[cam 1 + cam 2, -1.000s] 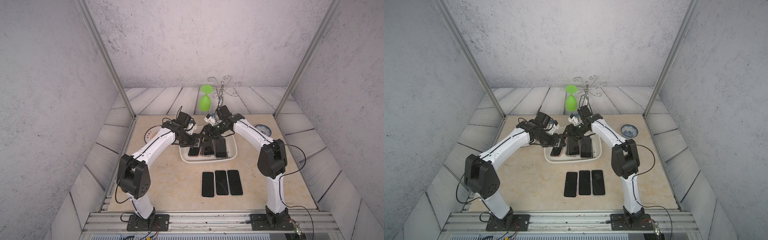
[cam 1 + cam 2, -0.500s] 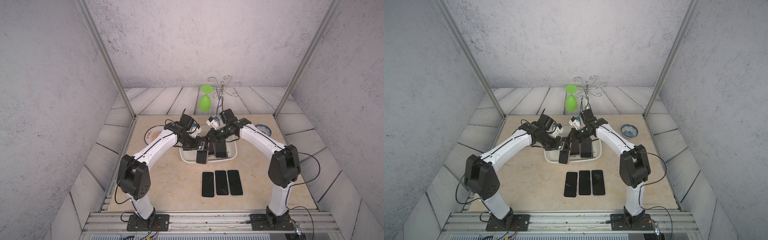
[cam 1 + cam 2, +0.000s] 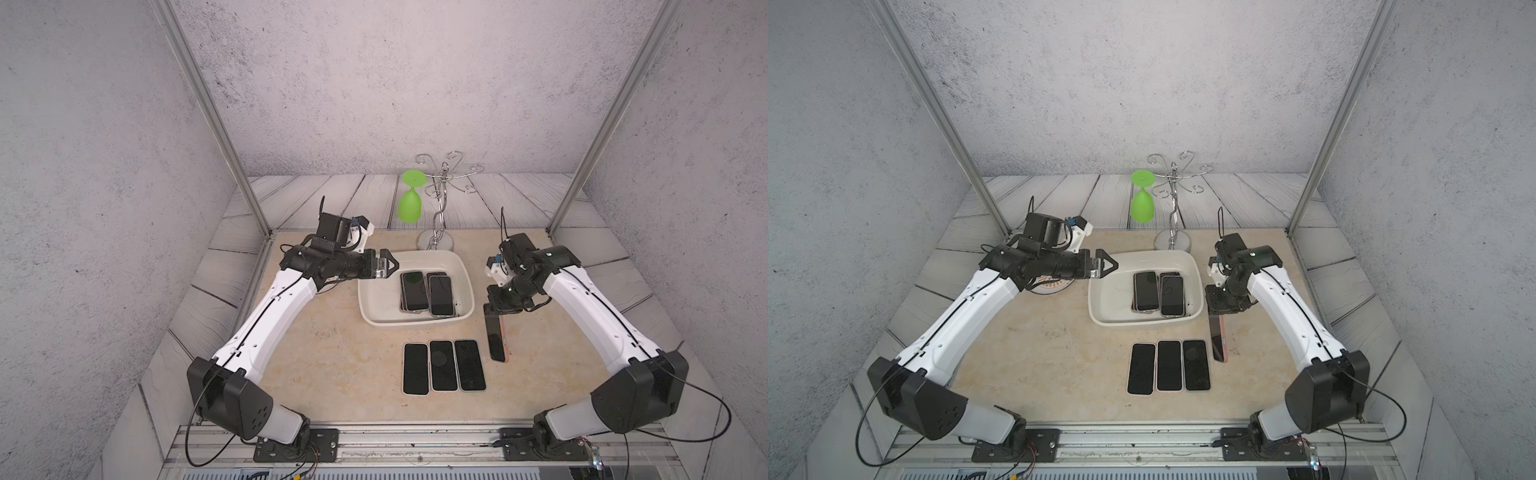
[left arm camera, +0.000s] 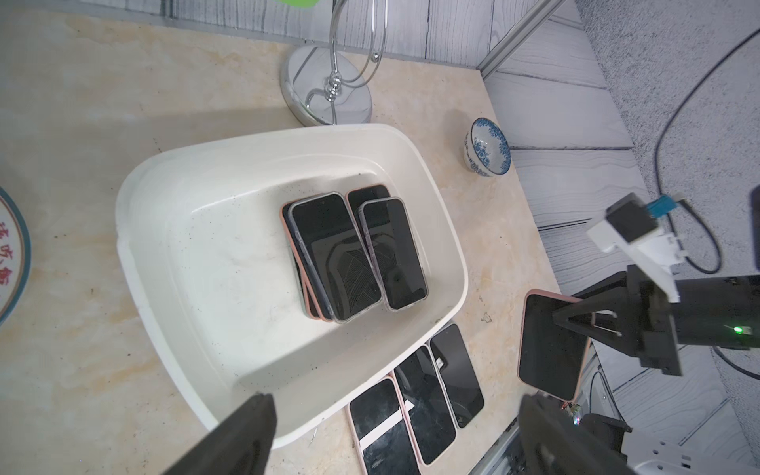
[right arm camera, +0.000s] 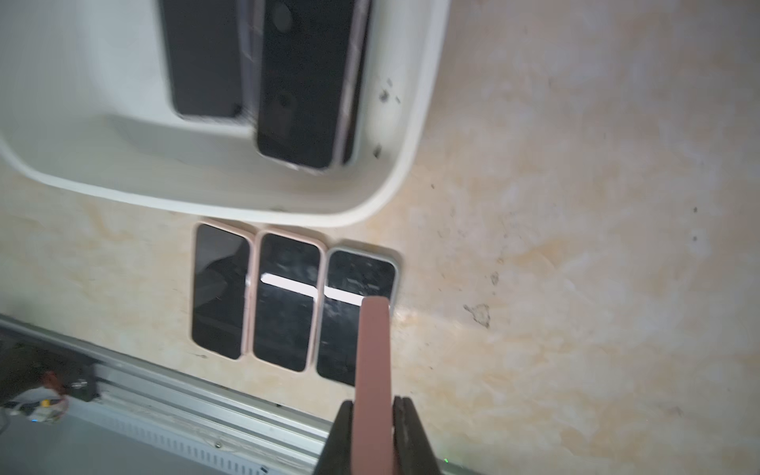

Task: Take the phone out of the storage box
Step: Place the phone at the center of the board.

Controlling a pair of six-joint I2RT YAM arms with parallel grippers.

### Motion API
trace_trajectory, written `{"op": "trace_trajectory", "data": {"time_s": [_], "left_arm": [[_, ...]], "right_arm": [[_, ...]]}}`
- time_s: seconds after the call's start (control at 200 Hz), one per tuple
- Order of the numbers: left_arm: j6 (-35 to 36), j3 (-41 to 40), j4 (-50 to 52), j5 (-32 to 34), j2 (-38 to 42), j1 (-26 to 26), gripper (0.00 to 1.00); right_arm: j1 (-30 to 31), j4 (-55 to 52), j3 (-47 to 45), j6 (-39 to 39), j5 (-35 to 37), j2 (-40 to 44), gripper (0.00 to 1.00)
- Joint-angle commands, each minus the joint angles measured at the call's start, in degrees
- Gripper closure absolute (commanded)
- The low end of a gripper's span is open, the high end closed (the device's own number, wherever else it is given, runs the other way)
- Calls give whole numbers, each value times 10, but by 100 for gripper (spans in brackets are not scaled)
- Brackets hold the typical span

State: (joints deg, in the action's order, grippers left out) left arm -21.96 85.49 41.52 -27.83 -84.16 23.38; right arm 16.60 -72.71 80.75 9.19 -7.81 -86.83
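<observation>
Next I should lower my right gripper back toward the bare tabletop beside the end of the phone row, tilt the pink-cased phone [image 3: 496, 338] flat and release it.
The white storage box [image 3: 376, 322] [image 3: 1106, 318] stands mid-table and holds several dark-screened phones [image 3: 428, 293] [image 4: 333, 255] stacked at its right side. My right gripper [image 3: 494, 309] [image 5: 373, 405] is shut on a pink-cased phone [image 3: 496, 338] [image 3: 1218, 338] [image 5: 373, 349]. This phone hangs on end outside the box, just right of it, with its lower end near the row of phones on the table. My left gripper [image 3: 384, 268] [image 4: 395, 411] is open and empty, hovering over the box's far left rim.
Three phones [image 3: 442, 365] [image 5: 283, 300] lie side by side in front of the box. A chrome rack [image 3: 440, 208] with a green glass [image 3: 409, 205] stands behind it. An orange-patterned plate [image 3: 1050, 284] sits left, a blue-and-white bowl [image 4: 487, 148] right.
My right gripper closed on the pink phone and swung it from over the box to its right side. My left gripper opened and rose.
</observation>
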Motion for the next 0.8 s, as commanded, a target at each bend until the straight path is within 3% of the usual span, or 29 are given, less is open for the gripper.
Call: {"op": "trace_trajectory", "data": {"time_s": [0.0, 0.395, 0.796], "left_arm": [[-1, -26, -1, -10, -4, 1, 2], [7, -50, -1, 9, 1, 1, 1], [4, -60, -7, 14, -21, 1, 0]], "right_arm": [[-21, -3, -41, -13, 32, -52, 100], [-36, 73, -82, -27, -79, -135, 100], [-36, 96, -126, -13, -86, -145, 100]]}}
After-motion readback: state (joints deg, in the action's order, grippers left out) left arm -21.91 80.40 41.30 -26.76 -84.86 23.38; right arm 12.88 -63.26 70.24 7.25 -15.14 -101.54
